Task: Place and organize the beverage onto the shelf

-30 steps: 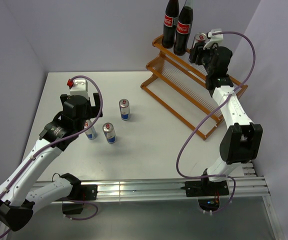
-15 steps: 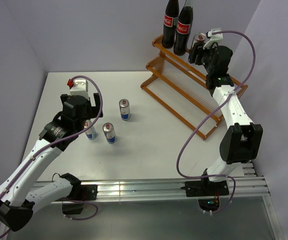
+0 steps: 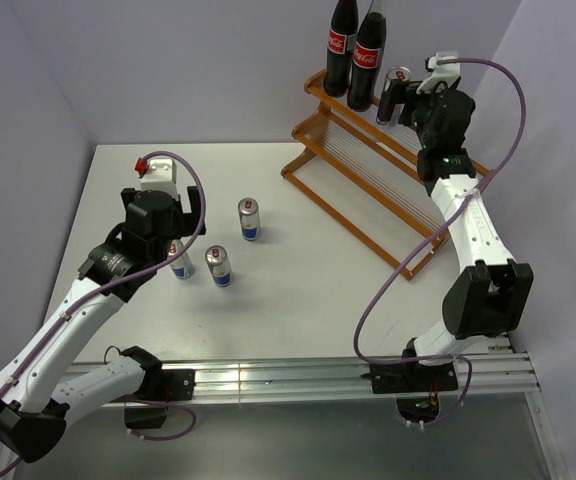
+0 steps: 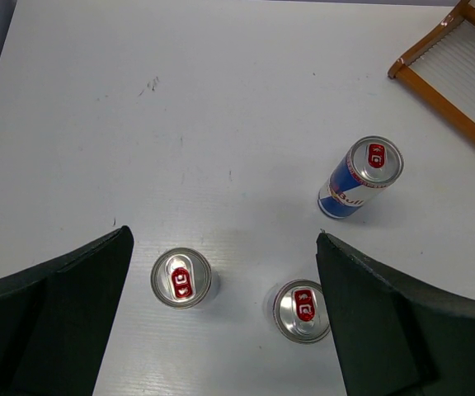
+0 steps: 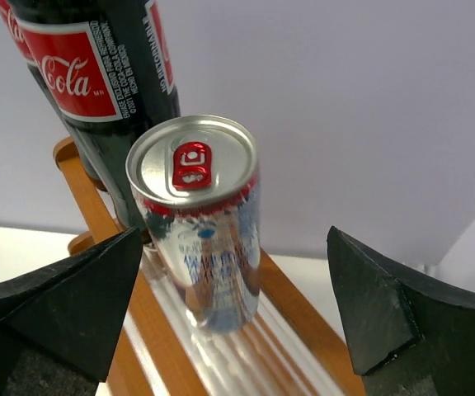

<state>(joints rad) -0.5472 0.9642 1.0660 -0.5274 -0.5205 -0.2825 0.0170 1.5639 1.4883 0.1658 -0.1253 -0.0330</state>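
Observation:
My left gripper will next go toward the shelf (image 3: 343, 222) and down around the farthest table can, since that can stands below it, to its right in the top view.
Two dark cola bottles (image 3: 341, 45) (image 3: 366, 60) stand at the far end of the orange-brown shelf's (image 3: 343, 222) upper tier. Next to them on that tier stands a silver-blue can (image 3: 399, 80). My right gripper (image 3: 411, 97) is open, its fingers well apart on either side of this can (image 5: 196, 214) and not touching it. Three more cans (image 3: 250, 218) (image 3: 218, 266) (image 3: 180, 260) stand upright on the white table. The left gripper (image 4: 223, 247) hovers open above the two nearer ones (image 4: 181, 278) (image 4: 303, 310), holding nothing.
The shelf runs diagonally from back centre towards the right edge; its lower tier and the rest of the upper tier hold nothing. A corner of it (image 4: 444, 91) shows in the left wrist view. Pale grey walls close the back and both sides.
My right gripper has opened and let go of the can, which stays upright on the upper tier; the wrist has drawn back slightly. The left arm has not moved.

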